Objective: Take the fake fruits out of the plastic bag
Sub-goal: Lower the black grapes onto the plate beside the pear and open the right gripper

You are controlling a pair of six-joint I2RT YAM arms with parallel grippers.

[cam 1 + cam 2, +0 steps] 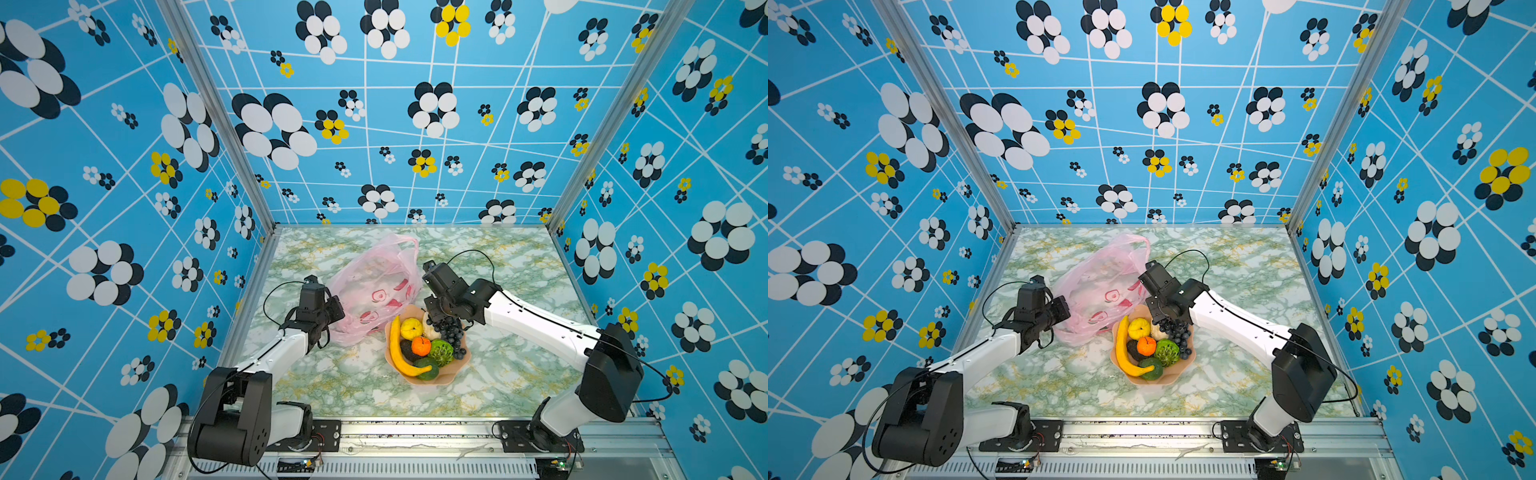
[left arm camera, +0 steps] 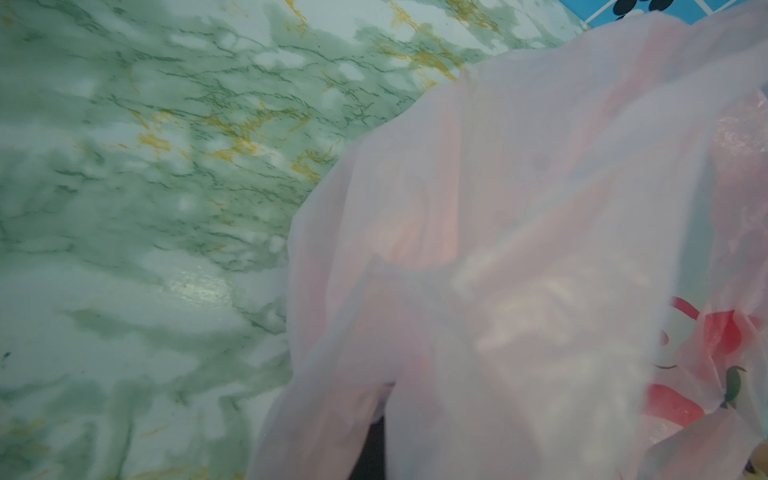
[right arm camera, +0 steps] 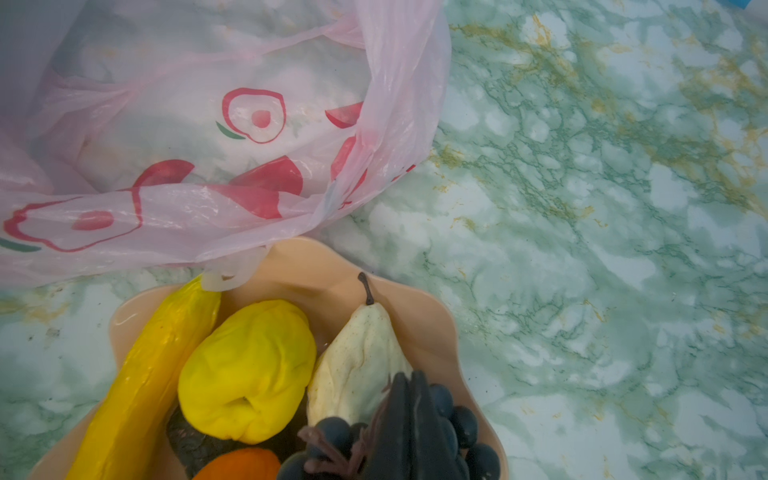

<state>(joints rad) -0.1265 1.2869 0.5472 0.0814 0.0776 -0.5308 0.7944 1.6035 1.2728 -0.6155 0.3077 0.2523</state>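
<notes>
My right gripper next comes down slightly outward by the pear-like piece [image 3: 357, 365] to release the dark grape bunch. The bowl's far rim [image 3: 420, 312] lies below and outward of that bunch.
The pink plastic bag [image 1: 374, 286] [image 3: 208, 124] lies crumpled on the marble table, behind a peach bowl [image 1: 446, 376] [image 3: 436, 316]. The bowl holds fake fruits: a banana [image 1: 397, 353], a yellow ribbed fruit [image 3: 249, 370], an orange [image 1: 421, 346], green fruits [image 1: 441, 352] and a pale pear-like piece [image 3: 357, 365]. My right gripper [image 1: 440, 318] [image 3: 409, 386] is over the bowl's back rim, shut on the stem of the dark grape bunch [image 1: 453, 332], which rests among the fruits. My left gripper [image 1: 324, 334] is shut on the bag's near left edge; bag film [image 2: 498, 249] covers its jaws in the left wrist view.
The bowl's rim touches the bag's front edge. Patterned blue walls [image 1: 124, 249] close in the table on three sides, with a metal rail [image 1: 415, 428] along the front. Bare marble [image 1: 519, 374] lies to the right of the bowl.
</notes>
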